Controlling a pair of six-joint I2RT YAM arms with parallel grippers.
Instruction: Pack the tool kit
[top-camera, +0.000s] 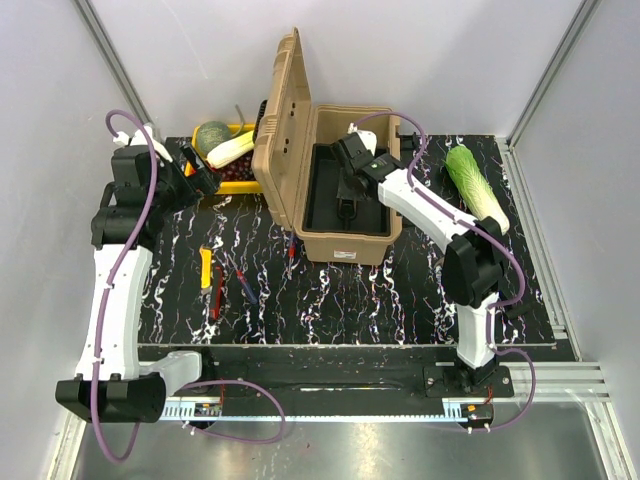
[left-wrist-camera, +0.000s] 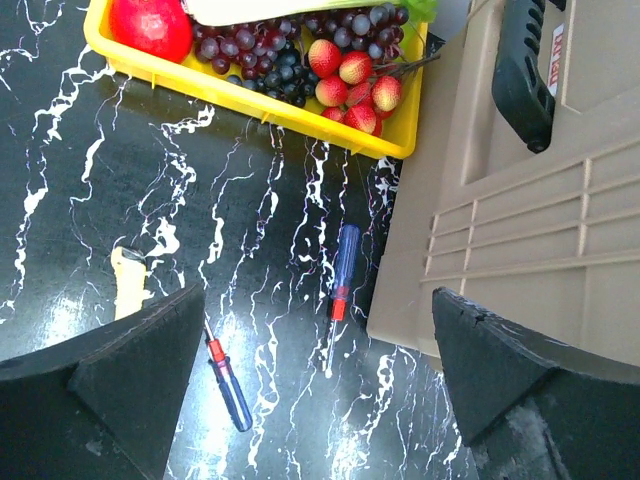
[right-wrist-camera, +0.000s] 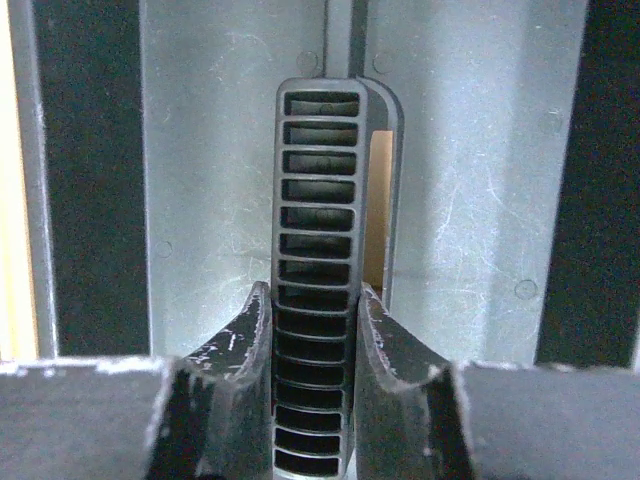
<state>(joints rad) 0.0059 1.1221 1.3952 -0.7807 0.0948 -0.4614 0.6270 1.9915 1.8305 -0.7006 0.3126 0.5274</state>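
Note:
The tabletop by the cabbage is to my right gripper's right in the top view, so I will lift the tray (top-camera: 325, 195) over the side of the toolbox and lower it there.
The tan toolbox (top-camera: 345, 243) stands open at mid-table, its lid (top-camera: 281, 130) raised on the left and the black inner tray (top-camera: 325, 195) inside. My right gripper (top-camera: 349, 186) reaches down into the box. In the right wrist view, that gripper (right-wrist-camera: 315, 310) is shut on the tray's ribbed black handle (right-wrist-camera: 320, 190), a finger pressed against each side. My left gripper (top-camera: 196, 178) hangs open and empty above the table left of the box. Below that gripper (left-wrist-camera: 316, 300) lie two blue-handled screwdrivers (left-wrist-camera: 346, 262) (left-wrist-camera: 228, 380) and a yellow-handled tool (left-wrist-camera: 127, 280).
A yellow crate (left-wrist-camera: 250, 95) of grapes, lychees and other produce sits at the back left, close to the toolbox lid (left-wrist-camera: 520, 230). A green cabbage (top-camera: 478, 185) lies right of the box. Small hand tools (top-camera: 205, 268) are scattered on the marbled black mat left of front centre.

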